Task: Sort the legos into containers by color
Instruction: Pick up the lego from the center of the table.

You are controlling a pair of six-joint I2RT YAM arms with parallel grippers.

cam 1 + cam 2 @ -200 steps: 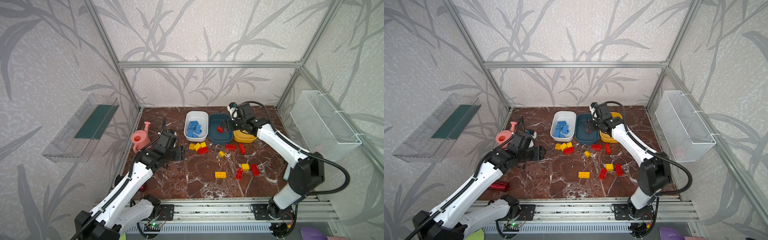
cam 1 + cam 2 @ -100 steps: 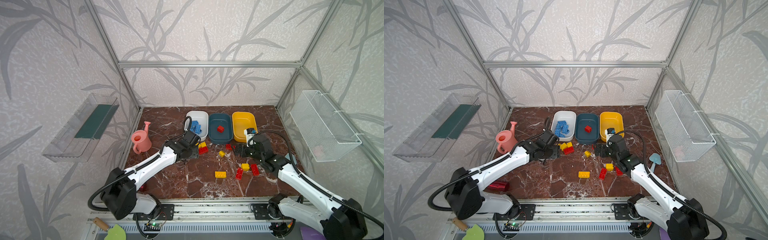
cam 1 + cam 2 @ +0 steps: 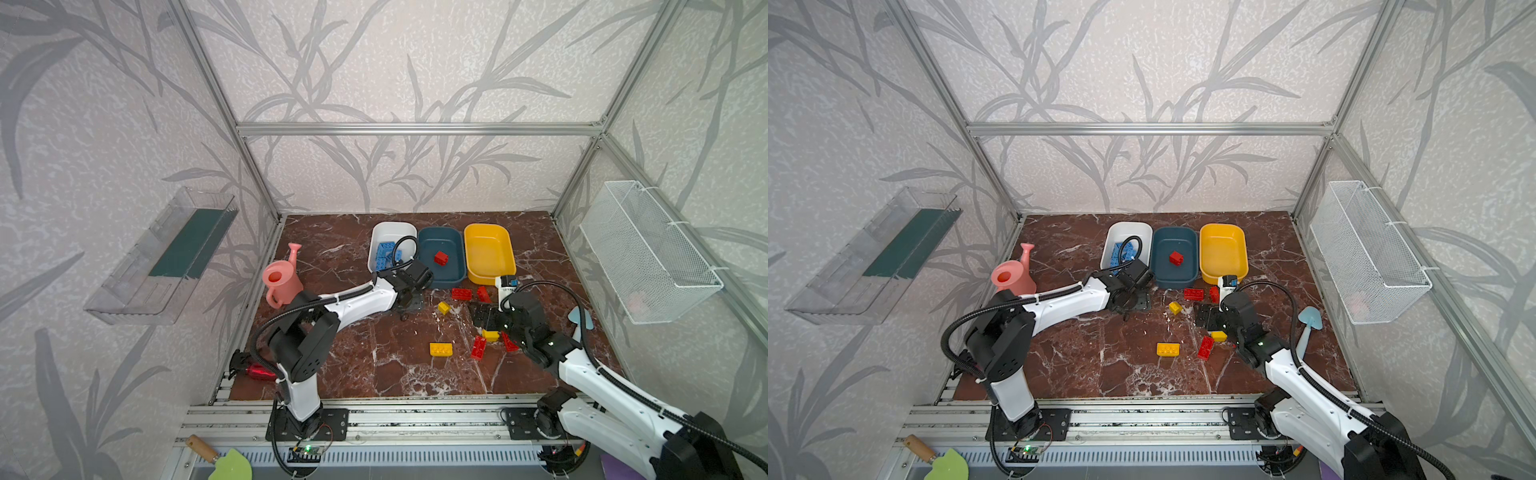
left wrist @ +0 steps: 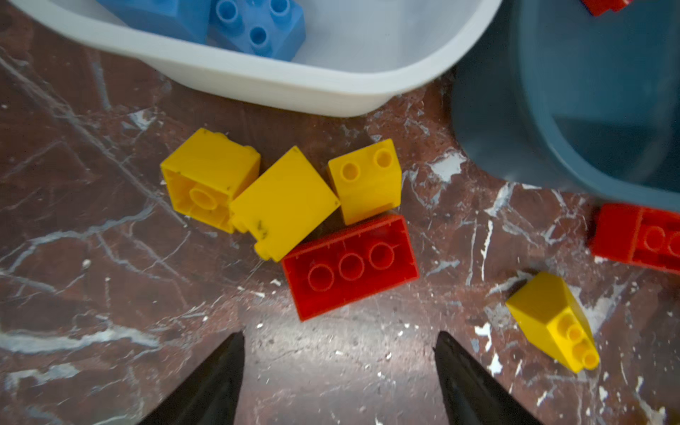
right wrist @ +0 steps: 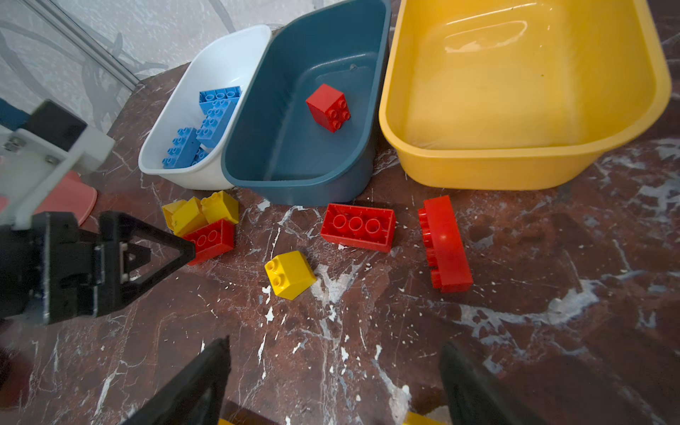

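Note:
I need to lower my left gripper outward and close it on the short ends of the upturned red lego [image 4: 351, 268], because yellow legos crowd its far long side.
The white container [image 3: 392, 227] holds blue legos [image 5: 206, 128]. One small red lego [image 5: 328, 106] lies in the teal container [image 3: 451, 243], and the yellow container [image 3: 488, 249] has nothing in it. My left gripper [image 4: 338, 338] is open, low over the floor, just short of an upturned red lego [image 4: 349, 266] and three yellow legos [image 4: 285, 204] beside the white container. My right gripper [image 5: 335, 346] is open with bare floor between its tips. Ahead of it lie a small yellow lego [image 5: 290, 274] and two red legos [image 5: 357, 227]. More legos [image 3: 440, 349] lie near the right arm.
A pink watering can [image 3: 280, 280] stands at the left. A white wire basket [image 3: 648, 253] hangs on the right wall and a clear shelf [image 3: 166, 253] on the left wall. A pale blue scoop [image 3: 579, 316] lies by the right arm. A red object [image 3: 257, 370] lies at the front left edge.
The right arm has drawn back from the teal container, leaving the small red lego in it. The left gripper has moved from near the watering can to the yellow and red cluster.

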